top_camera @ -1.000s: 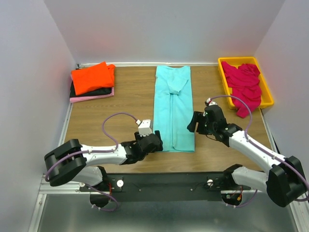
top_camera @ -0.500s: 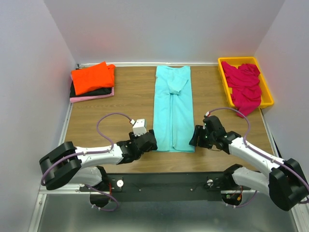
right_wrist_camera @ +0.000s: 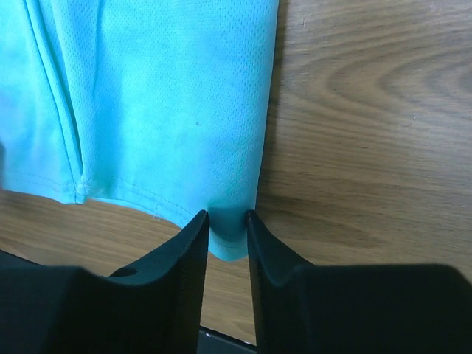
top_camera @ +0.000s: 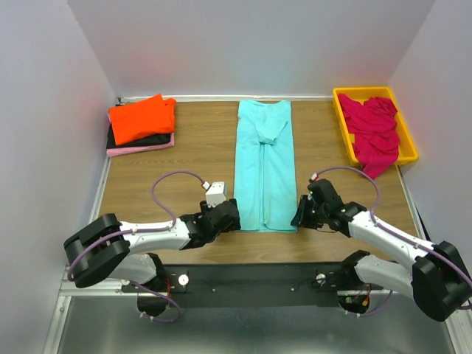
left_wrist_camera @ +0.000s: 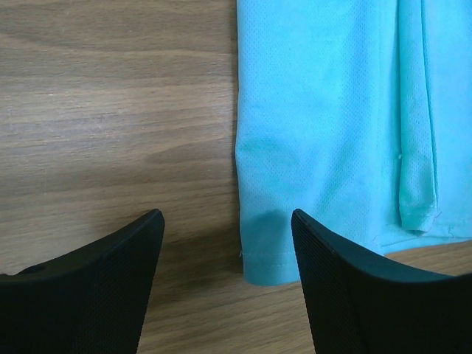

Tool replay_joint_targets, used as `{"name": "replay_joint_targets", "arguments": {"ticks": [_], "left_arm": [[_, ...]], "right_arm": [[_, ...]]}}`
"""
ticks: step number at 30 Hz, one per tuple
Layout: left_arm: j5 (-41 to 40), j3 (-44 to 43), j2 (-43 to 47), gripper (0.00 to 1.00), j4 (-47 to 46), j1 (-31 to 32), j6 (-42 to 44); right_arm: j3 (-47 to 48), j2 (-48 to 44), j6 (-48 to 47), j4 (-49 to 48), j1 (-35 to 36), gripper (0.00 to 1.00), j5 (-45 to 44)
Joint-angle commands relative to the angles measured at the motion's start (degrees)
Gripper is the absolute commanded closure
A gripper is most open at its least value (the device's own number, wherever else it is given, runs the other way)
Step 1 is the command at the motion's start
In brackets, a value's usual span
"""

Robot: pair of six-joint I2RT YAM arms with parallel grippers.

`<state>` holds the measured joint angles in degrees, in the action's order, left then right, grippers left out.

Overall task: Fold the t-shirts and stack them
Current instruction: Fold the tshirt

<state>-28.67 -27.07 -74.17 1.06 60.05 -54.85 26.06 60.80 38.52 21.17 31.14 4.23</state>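
Observation:
The robot's left gripper will move slightly toward the middle of the folded t-shirt and then close on the t-shirt's hem corner [top_camera: 240,226] [left_wrist_camera: 266,249].
A turquoise t-shirt [top_camera: 264,162], folded into a long strip, lies down the middle of the table. My left gripper [top_camera: 233,219] is open at the strip's near left corner. In the left wrist view the hem corner [left_wrist_camera: 267,259] lies on the wood between the fingers of that gripper [left_wrist_camera: 225,221], nearer the right one. My right gripper [top_camera: 298,214] is at the near right corner. In the right wrist view the right gripper [right_wrist_camera: 227,219] is shut on the hem corner [right_wrist_camera: 228,240], with the cloth pinched between both fingers.
A folded pile sits at the back left: an orange-red shirt [top_camera: 140,118] on a black one [top_camera: 151,139] and a pale pink one [top_camera: 136,150]. A yellow tray [top_camera: 410,151] at the back right holds crumpled magenta shirts [top_camera: 372,129]. White walls enclose the table.
Both grippers have moved down to the strip's near corners. The right gripper's jaws have closed onto the near right hem corner. The left gripper stays open.

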Motion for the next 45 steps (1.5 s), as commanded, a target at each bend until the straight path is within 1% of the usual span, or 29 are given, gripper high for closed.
{"name": "replay_joint_targets", "arguments": {"ticks": [1, 10, 14, 16, 21, 24, 25, 26, 31, 32, 33, 37, 40, 45], "left_arm": [[1.5, 0.96, -0.45, 0.24, -2.2, -0.29, 0.36], [2.65, 1.32, -1.24, 0.3, -3.61, -0.29, 0.62], [2.91, 1.49, -1.59, 0.34, -3.43, -0.29, 0.36], [2.91, 1.67, -2.03, 0.36, -3.35, -0.29, -0.08], [3.26, 1.67, -2.73, 0.43, -3.35, -0.29, -0.52], [3.44, 1.93, -2.65, 0.52, -3.26, -0.29, -0.7], [3.53, 2.02, -2.64, 0.57, -3.17, -0.29, -0.7], [3.7, 2.11, -2.47, 0.59, -3.17, -0.29, -0.7], [5.46, 3.16, -1.59, 0.61, -3.43, -0.29, -1.05], [5.72, 3.42, -1.42, 0.62, -3.61, -0.29, -1.22], [6.16, 3.86, -1.15, 0.67, -3.7, -0.2, -1.4], [7.04, 4.3, -0.89, 0.68, -3.78, -0.2, -1.58], [8.53, 4.74, -1.5, 0.72, -4.05, -0.2, -1.58], [9.24, 5.01, -1.68, 0.72, -4.58, -0.2, -1.4]], "right_arm": [[-0.4, 0.81, 0.5, 1.33, 0.59, 0.71, 0.69], [-0.14, 1.7, 0.59, 1.42, 1.12, 0.84, 0.08], [-0.14, 1.87, 0.68, 1.42, 1.3, 0.95, -0.1], [-0.05, 1.78, 0.68, 1.42, 1.3, 0.97, -0.19], [0.04, 1.87, 0.59, 1.42, 1.56, 0.97, -0.54], [0.04, 1.96, 0.68, 1.42, 1.74, 0.97, -0.71], [0.04, 1.87, 0.76, 1.42, 1.74, 0.97, -0.8], [0.04, 1.78, 0.76, 1.42, 1.65, 0.97, -0.89], [0.04, 1.52, 0.85, 1.42, 1.82, 0.98, -1.06], [0.04, 1.52, 0.85, 1.42, 1.82, 0.98, -1.07], [0.04, 1.52, 0.85, 1.42, 1.91, 0.98, -1.07], [0.04, 1.17, 0.77, 1.42, 2.0, 0.98, -1.15], [0.04, 0.99, 0.68, 1.42, 2.0, 0.98, -1.33], [0.04, 1.08, 0.76, 1.42, 2.09, 0.98, -1.42]]}}
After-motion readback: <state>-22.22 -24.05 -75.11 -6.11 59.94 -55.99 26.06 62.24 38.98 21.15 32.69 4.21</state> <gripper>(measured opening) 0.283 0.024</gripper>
